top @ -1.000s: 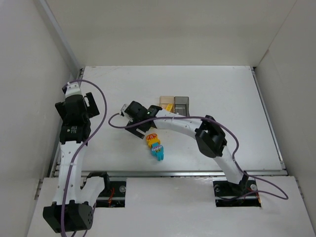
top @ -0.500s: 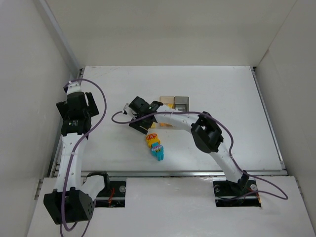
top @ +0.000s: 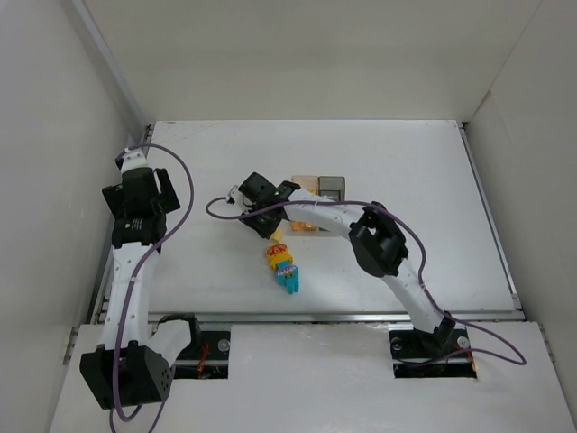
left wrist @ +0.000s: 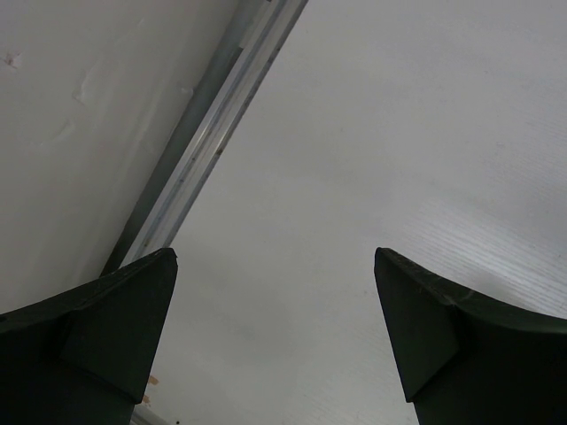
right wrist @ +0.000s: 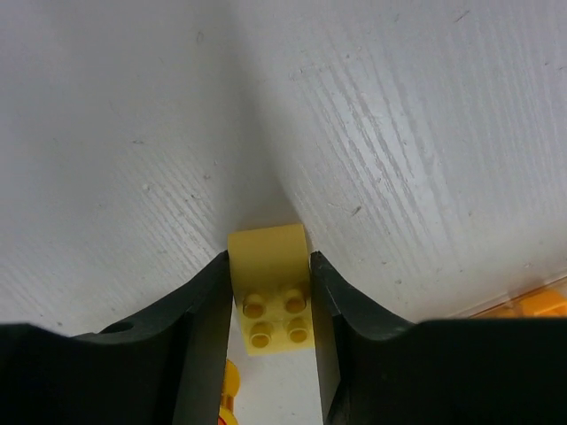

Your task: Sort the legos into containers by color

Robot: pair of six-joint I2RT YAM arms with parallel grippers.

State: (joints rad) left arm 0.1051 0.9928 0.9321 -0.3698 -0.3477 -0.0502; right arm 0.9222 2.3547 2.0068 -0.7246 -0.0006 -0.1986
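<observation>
My right gripper lifts the yellow lego off the tabletop next, outward and over the amber container to release it, since orange-yellow pieces already lie there.
A small yellow lego point(right wrist: 270, 297) with four studs lies on the white table between the fingers of my right gripper point(right wrist: 268, 258), and both jaws press against its sides. In the top view the right gripper point(top: 271, 231) sits just above a small pile of legos point(top: 284, 263), orange and yellow at its top end and teal at its bottom end. The two joined containers, amber point(top: 305, 184) and dark grey point(top: 332, 187), stand just behind the right arm. My left gripper point(left wrist: 275, 257) is open over bare table at the far left point(top: 160, 191).
Another orange-yellow piece point(right wrist: 213, 394) shows below the held lego, between the jaws. Something orange and translucent point(right wrist: 532, 305) peeks in at the right edge of the right wrist view. The side wall and a metal rail point(left wrist: 204, 150) run close to the left gripper.
The right gripper has slid back and to the right, and its jaws have closed from wide open onto the yellow lego. The left arm shifted slightly at first, then held still.
</observation>
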